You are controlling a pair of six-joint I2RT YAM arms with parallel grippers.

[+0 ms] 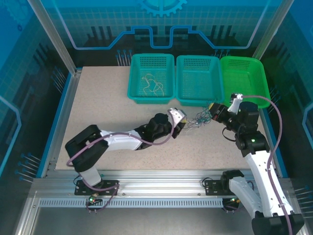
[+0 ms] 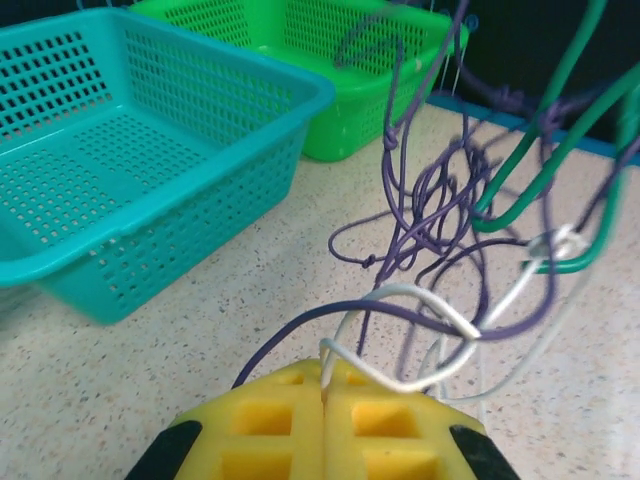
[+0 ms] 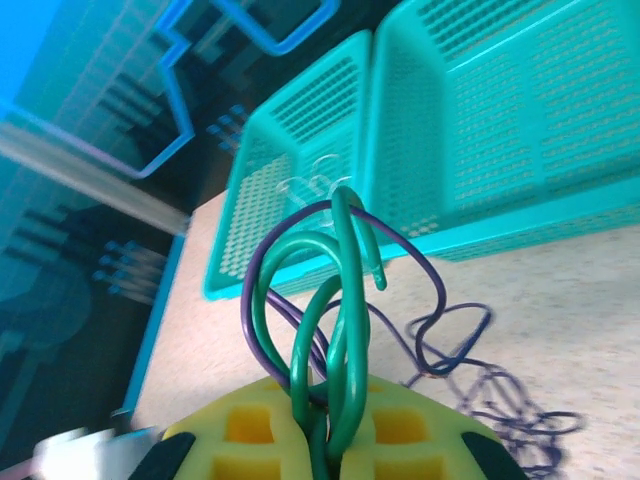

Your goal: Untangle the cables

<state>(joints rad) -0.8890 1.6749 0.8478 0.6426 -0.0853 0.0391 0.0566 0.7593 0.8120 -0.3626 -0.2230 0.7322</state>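
Observation:
This matching pale wire comes off the clump next, outward over the pale wires in the teal basket, and my left gripper releases it, since that basket lies outward.
The cables [image 1: 198, 120] form a small tangled clump hanging between my two grippers, just in front of the middle basket. My left gripper [image 1: 182, 120] comes in from the left. In the left wrist view the left gripper [image 2: 325, 385] is shut on a pale wire [image 2: 420, 295] that loops up into purple wires [image 2: 430, 200] and green wires [image 2: 540, 170]. My right gripper [image 1: 213, 110] holds the clump's right side. In the right wrist view the right gripper [image 3: 335, 445] is shut on green loops [image 3: 340, 300] and a purple wire [image 3: 430, 290].
Three mesh baskets stand along the far edge: a teal one [image 1: 133, 78] with a few pale wires [image 1: 151, 84] inside, a second teal one [image 1: 198, 100] and a green one [image 1: 261, 81]. Bare speckled tabletop [image 1: 107, 107] lies to the left and near side.

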